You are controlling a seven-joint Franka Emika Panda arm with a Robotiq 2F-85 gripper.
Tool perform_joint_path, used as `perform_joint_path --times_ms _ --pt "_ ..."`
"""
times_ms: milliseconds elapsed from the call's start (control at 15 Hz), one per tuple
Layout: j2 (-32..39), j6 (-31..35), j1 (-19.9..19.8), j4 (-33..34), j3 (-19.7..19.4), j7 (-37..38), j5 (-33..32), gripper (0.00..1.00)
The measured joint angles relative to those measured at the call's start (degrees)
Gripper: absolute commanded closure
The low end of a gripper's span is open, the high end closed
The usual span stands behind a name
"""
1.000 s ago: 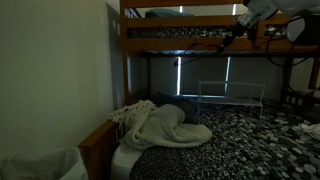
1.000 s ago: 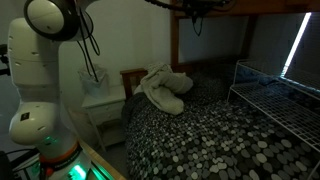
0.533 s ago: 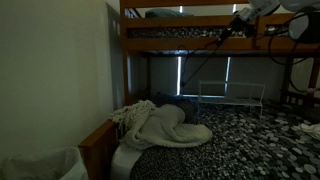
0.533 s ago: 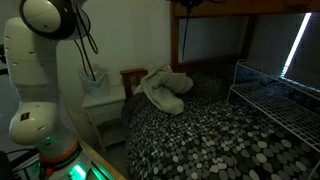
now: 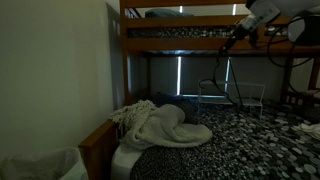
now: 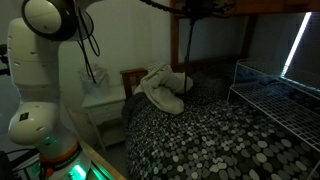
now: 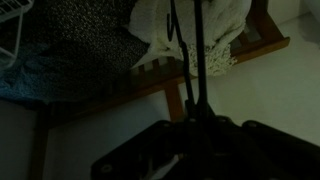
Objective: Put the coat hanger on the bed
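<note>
My gripper lowers next, tilts downward and releases the hanger over the open bed cover (image 6: 210, 135) (image 7: 70, 45) between blanket and rack. That part of the bed cover lies below the gripper.
My gripper (image 5: 240, 32) is up beside the top bunk rail and is shut on a thin dark coat hanger (image 5: 226, 62). The hanger dangles below it over the far side of the bed (image 5: 250, 142). In an exterior view the gripper (image 6: 196, 8) sits at the top edge, high above the pebble-patterned bed cover (image 6: 210, 135). In the wrist view the hanger's stems (image 7: 196, 50) run up from the dark jaws (image 7: 195, 118), with the bed cover (image 7: 70, 45) beyond them.
A crumpled white blanket (image 5: 165, 125) (image 6: 163, 88) lies at the head of the bed by the wooden headboard (image 7: 150, 85). A white wire rack (image 5: 230, 95) (image 6: 280, 95) stands on the bed. The top bunk (image 5: 180, 30) hangs overhead. A nightstand (image 6: 105, 100) stands by the robot base (image 6: 40, 90).
The hanger stuck out sideways from the gripper and has swung down to hang nearly vertically. The gripper has shifted slightly along the top bunk rail.
</note>
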Motion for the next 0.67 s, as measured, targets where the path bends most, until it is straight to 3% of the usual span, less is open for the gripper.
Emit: perform_joint_path --times_ms 533,667 --pt "2.6 4.8 -0.1 -0.4 -4.4 3.2 -11.7 0.98" --pt "3.2 6.1 -0.2 -0.4 -5.0 3.5 -12.7 0.92"
